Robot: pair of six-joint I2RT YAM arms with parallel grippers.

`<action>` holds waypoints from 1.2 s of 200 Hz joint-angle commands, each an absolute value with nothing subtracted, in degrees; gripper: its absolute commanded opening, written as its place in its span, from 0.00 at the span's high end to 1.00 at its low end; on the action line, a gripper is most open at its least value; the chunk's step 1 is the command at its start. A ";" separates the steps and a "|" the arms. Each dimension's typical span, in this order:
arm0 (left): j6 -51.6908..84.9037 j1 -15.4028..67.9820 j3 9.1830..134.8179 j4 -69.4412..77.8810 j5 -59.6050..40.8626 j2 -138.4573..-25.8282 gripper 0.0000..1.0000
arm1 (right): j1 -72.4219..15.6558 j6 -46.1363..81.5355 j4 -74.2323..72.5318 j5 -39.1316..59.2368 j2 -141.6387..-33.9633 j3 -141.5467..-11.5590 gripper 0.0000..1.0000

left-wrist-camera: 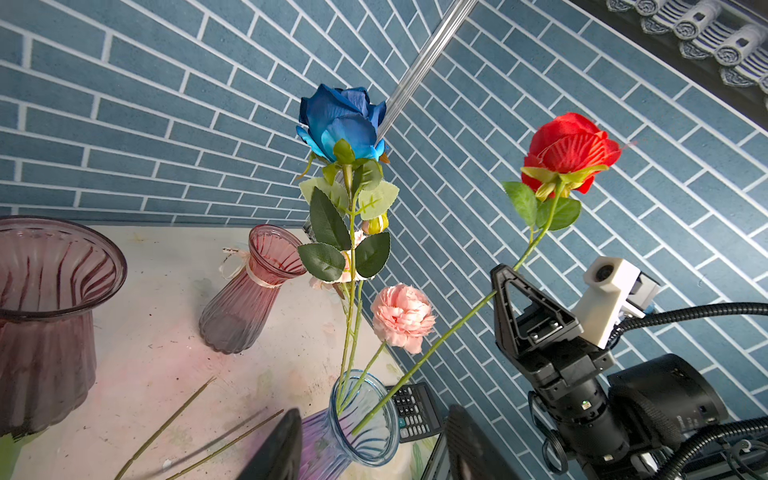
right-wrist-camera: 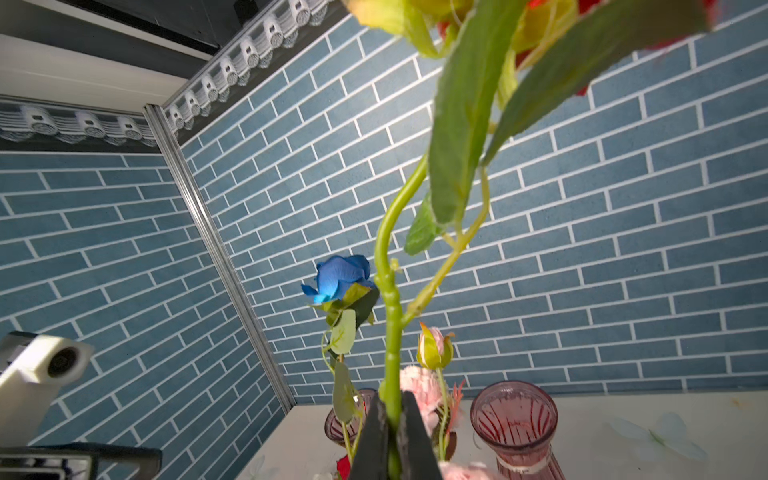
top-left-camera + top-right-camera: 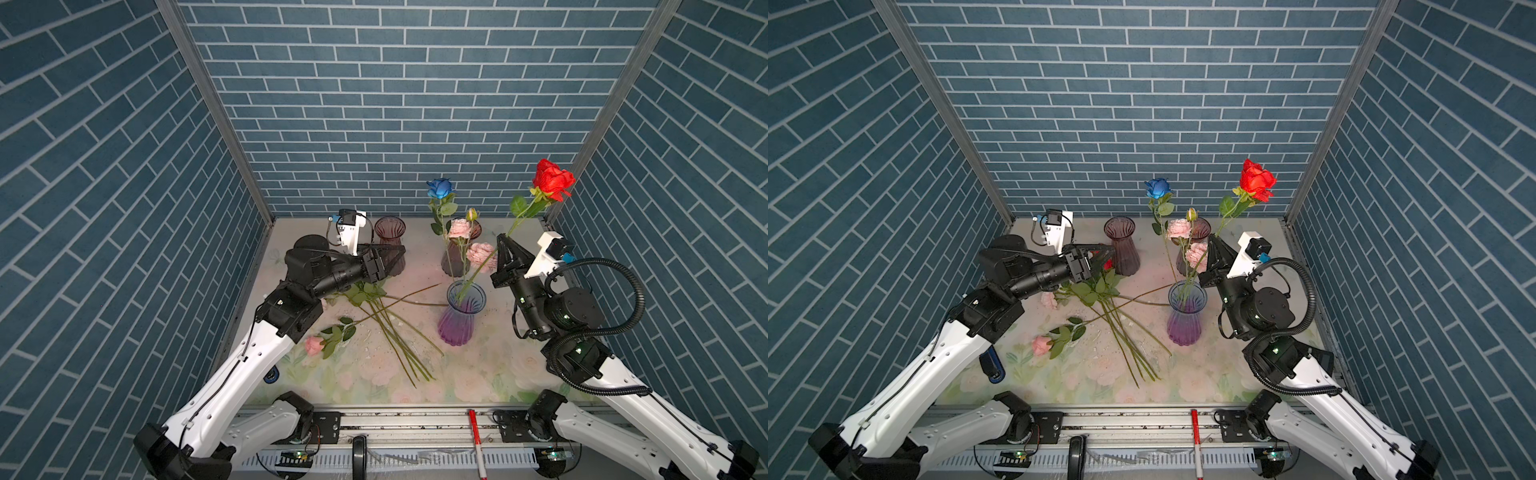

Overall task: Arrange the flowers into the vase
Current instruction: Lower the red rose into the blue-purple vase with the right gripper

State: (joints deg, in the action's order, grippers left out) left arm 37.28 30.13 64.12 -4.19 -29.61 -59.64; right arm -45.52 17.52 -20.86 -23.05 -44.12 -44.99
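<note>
My right gripper lowers toward the vase opening (image 3: 466,296) next, sliding the red rose's green stem deeper to release it there. The stem's lower end already sits inside the vase's rim.
A blue-to-purple glass vase (image 3: 461,312) (image 3: 1185,318) (image 1: 365,432) stands right of the table's middle and holds a blue rose (image 3: 440,188) (image 1: 340,120) and a pink peony (image 3: 482,254) (image 1: 402,318). My right gripper (image 3: 501,237) (image 3: 1212,239) (image 1: 498,272) (image 2: 390,419) is shut on the green stem of a red rose (image 3: 552,179) (image 3: 1257,180) (image 1: 569,151). That stem slants down and its lower end sits inside the vase mouth. My left gripper (image 3: 397,257) (image 3: 1106,254) (image 1: 370,451) hovers open over the left of the table with nothing between its fingers. More flowers (image 3: 390,328) lie loose below it, a pink rose (image 3: 314,345) among them.
Two dark pink glass vases (image 3: 389,232) (image 3: 457,266) stand at the back of the table. A calculator (image 1: 415,409) lies by the right wall. A red and white pen (image 3: 476,440) rests on the front rail. Blue brick walls close in three sides.
</note>
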 commanded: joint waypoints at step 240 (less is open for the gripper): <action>37.66 29.79 63.28 -2.29 -29.53 -59.58 0.41 | -49.57 31.46 -5.46 -36.91 -40.96 -42.85 0.25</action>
State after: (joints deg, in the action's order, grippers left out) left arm 37.76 30.13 63.81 -3.97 -29.56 -59.57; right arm -49.23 31.09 -7.22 -35.86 -42.52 -41.52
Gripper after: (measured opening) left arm 0.591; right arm 0.754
